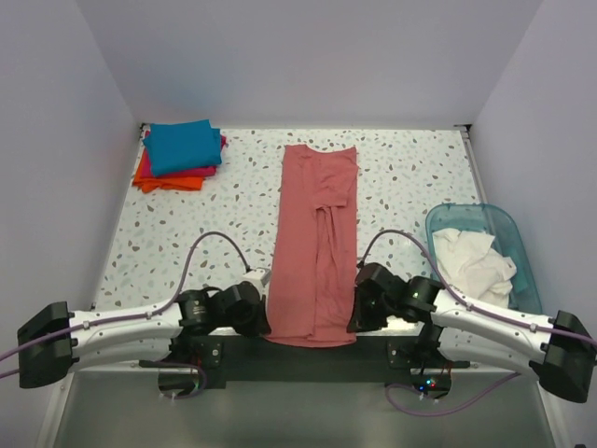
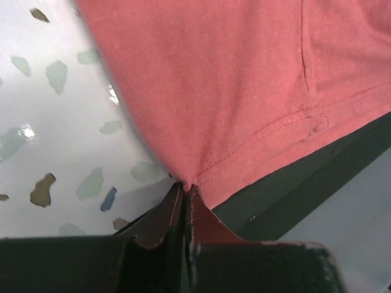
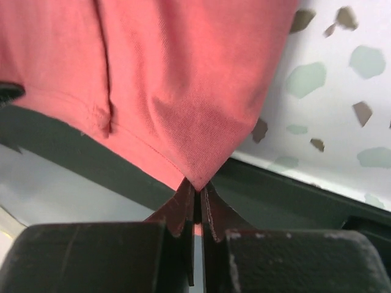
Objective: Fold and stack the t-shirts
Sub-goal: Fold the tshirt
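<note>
My left gripper is about to lift the corner of the t-shirt's hem first, then carry it outward over the t-shirt and down onto the t-shirt's middle (image 1: 290,226), because the t-shirt lies at full length.
A salmon-red t-shirt (image 1: 315,247) lies in a long narrow strip down the middle of the table, its hem at the near edge. My left gripper (image 1: 264,322) is shut on the hem's near left corner (image 2: 183,178). My right gripper (image 1: 354,322) is shut on the near right corner (image 3: 198,180). Both corners are pinched between the fingertips, with the cloth (image 2: 232,91) spreading away from them (image 3: 183,91). At the far left lies a stack of folded t-shirts: teal-blue (image 1: 183,146) on top, magenta-pink (image 1: 220,149) under it, orange (image 1: 160,177) at the bottom.
A translucent blue tub (image 1: 508,233) with white cloth (image 1: 474,261) in it stands at the right. A dark bar (image 2: 317,171) runs along the table's near edge under the hem. Speckled tabletop (image 1: 410,177) lies on both sides of the shirt.
</note>
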Robot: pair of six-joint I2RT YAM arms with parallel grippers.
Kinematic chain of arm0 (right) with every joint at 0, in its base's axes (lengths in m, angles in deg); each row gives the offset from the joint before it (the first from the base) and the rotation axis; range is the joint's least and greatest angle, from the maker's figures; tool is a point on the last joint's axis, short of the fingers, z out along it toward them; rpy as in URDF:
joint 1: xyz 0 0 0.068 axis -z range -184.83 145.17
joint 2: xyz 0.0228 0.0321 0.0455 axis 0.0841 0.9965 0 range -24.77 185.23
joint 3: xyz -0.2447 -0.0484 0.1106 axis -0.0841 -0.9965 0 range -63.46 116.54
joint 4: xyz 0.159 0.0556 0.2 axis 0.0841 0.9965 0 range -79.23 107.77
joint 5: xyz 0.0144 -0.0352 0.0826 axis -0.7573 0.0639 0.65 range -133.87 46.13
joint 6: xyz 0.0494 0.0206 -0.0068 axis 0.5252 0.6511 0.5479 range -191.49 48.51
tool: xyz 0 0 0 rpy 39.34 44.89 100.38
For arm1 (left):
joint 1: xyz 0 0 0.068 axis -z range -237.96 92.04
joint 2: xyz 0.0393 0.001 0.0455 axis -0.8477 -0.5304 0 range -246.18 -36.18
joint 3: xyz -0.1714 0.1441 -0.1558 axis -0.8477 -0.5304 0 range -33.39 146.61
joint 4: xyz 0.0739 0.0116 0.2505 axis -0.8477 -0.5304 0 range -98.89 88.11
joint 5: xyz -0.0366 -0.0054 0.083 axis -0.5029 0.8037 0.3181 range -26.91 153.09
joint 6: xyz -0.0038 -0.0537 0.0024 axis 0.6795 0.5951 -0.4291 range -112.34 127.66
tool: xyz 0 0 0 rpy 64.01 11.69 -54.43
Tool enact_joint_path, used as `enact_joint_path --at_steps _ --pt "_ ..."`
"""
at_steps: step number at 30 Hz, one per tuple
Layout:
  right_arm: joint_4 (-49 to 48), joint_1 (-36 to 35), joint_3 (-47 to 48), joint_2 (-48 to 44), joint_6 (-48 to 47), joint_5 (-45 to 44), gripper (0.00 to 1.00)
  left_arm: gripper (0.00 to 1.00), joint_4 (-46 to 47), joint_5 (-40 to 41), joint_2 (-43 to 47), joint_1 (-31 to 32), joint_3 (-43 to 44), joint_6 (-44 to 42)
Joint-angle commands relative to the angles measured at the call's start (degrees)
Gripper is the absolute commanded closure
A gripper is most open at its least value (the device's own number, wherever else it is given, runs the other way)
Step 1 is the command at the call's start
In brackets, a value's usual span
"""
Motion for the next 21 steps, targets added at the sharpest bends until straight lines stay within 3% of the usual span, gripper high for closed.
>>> enact_joint_path --at_steps 1,7,9,13,21 --pt "7.80 -3.44 2.76 -0.86 -5.10 -1.79 1.00 1.00 -4.42 -1.63 1.85 2.57 2.78 1.75" --pt "13.95 -3.80 11.63 0.63 -10.18 -13.99 1.00 1.00 -6.44 8.37 0.10 2.58 11.46 -1.32" --pt "16.06 -3.89 16.81 2.03 -12.38 -22.05 1.00 1.00 -6.01 11.45 -2.09 0.48 14.46 -3.95" --pt "14.76 -1.97 23.67 8.36 -16.25 -28.58 1.00 1.00 -0.39 10.15 -6.40 -6.90 18.87 -9.40" --pt "-0.97 13.93 27.28 22.06 -24.95 -25.53 1.00 1.00 14.54 7.78 -18.60 -20.79 23.08 -13.36"
